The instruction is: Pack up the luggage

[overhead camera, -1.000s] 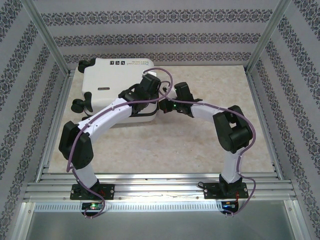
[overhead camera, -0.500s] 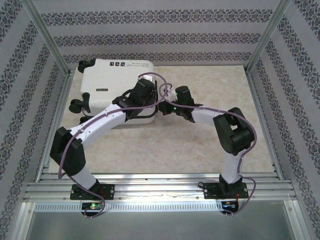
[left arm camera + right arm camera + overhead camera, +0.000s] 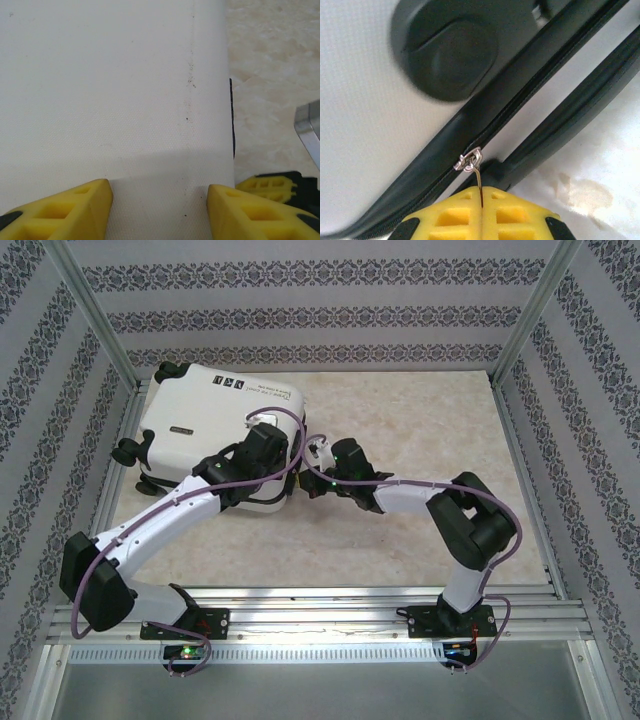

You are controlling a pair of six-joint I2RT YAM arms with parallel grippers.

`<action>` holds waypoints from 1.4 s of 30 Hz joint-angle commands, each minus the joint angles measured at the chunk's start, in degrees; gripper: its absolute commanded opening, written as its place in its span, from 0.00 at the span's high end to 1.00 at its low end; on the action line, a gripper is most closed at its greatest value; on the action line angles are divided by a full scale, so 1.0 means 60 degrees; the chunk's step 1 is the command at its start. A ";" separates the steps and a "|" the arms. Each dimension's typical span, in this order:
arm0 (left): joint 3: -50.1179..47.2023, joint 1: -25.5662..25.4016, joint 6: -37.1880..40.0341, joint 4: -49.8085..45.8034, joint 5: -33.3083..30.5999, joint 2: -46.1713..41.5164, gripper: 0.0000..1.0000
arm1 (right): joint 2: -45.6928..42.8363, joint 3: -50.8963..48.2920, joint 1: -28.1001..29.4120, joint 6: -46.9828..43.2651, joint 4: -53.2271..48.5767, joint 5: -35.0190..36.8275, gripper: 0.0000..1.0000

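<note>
The black zipper runs along the suitcase's side toward its far corner (image 3: 302, 412), so I need to move my right gripper outward that way next, then release the zipper pull.
The luggage (image 3: 200, 415), a white hard-shell suitcase, lies shut and flat at the table's back left. My left gripper (image 3: 262, 440) sits on its top near the right edge. In the left wrist view its yellow fingers (image 3: 90, 202) stand apart on the bare white shell (image 3: 115, 90), open (image 3: 160, 187) with nothing between them. My right gripper (image 3: 312, 475) is at the suitcase's near right corner. In the right wrist view it (image 3: 481, 192) is shut on the thin metal zipper pull (image 3: 470, 161), on the black zipper band (image 3: 520, 95).
Black caster wheels (image 3: 128, 452) stick out at the suitcase's left side, close to the metal frame post (image 3: 95, 315). The rounded end of a black carry handle (image 3: 445, 50) sits on the shell above the zipper. Bare beige tabletop (image 3: 420, 430) spreads to the right and front.
The suitcase has slid left and toward the near edge, turning a little clockwise. Both arms moved left with it, the right gripper still pinching the zipper pull.
</note>
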 commanded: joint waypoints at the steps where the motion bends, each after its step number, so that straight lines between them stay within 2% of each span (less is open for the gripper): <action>1: -0.0942 -0.0031 -0.0718 -0.3808 0.0521 0.1036 0.47 | 0.0869 0.1384 -0.0960 0.0715 0.0731 0.1280 1.00; 8: -0.0993 -0.0024 -0.0631 -0.3725 0.0522 0.1362 0.48 | 0.3481 0.5553 -0.2524 0.1097 -0.0241 0.1253 1.00; 10: -0.1036 -0.0024 -0.0648 -0.3702 0.0548 0.1255 0.48 | 0.4249 0.6878 -0.2838 0.1055 -0.0594 0.1065 1.00; 12: -0.1098 -0.0024 -0.0644 -0.3665 0.0586 0.1160 0.48 | 0.4789 0.7858 -0.3092 0.1154 -0.0816 0.0352 1.00; 14: -0.1145 -0.0024 -0.0677 -0.3691 0.0572 0.1045 0.48 | 0.4866 0.8041 -0.3174 0.1104 -0.0896 0.0234 1.00; 23: -0.1088 -0.0024 -0.0675 -0.3648 0.0490 0.0677 0.48 | 0.4154 0.6713 -0.3177 0.0777 -0.0228 -0.0875 1.00; 26: -0.1116 0.0018 -0.0899 -0.3518 0.0400 0.0250 0.40 | 0.4020 0.6587 -0.3207 0.0804 -0.0202 -0.1398 1.00; 27: -0.1127 0.0069 -0.0984 -0.3503 0.0366 0.0045 0.37 | 0.4015 0.6640 -0.3231 0.0922 -0.0178 -0.1700 0.96; 32: -0.1337 0.0609 -0.1309 -0.3066 0.0607 -0.1542 0.25 | 0.4095 0.7040 -0.3236 0.1500 0.0106 -0.2849 0.56; 36: -0.1884 0.1654 -0.1543 -0.2518 0.1699 -0.3150 0.21 | 0.4406 0.7657 -0.3200 0.2353 0.0713 -0.3867 0.31; 39: -0.2356 0.2489 -0.1835 -0.2322 0.2393 -0.4200 0.20 | 0.4694 0.8148 -0.3134 0.2930 0.1239 -0.4628 0.25; 42: -0.2638 0.2927 -0.2182 -0.2541 0.2133 -0.4878 0.19 | 0.4864 0.8625 -0.2952 0.2886 0.1149 -0.5194 0.21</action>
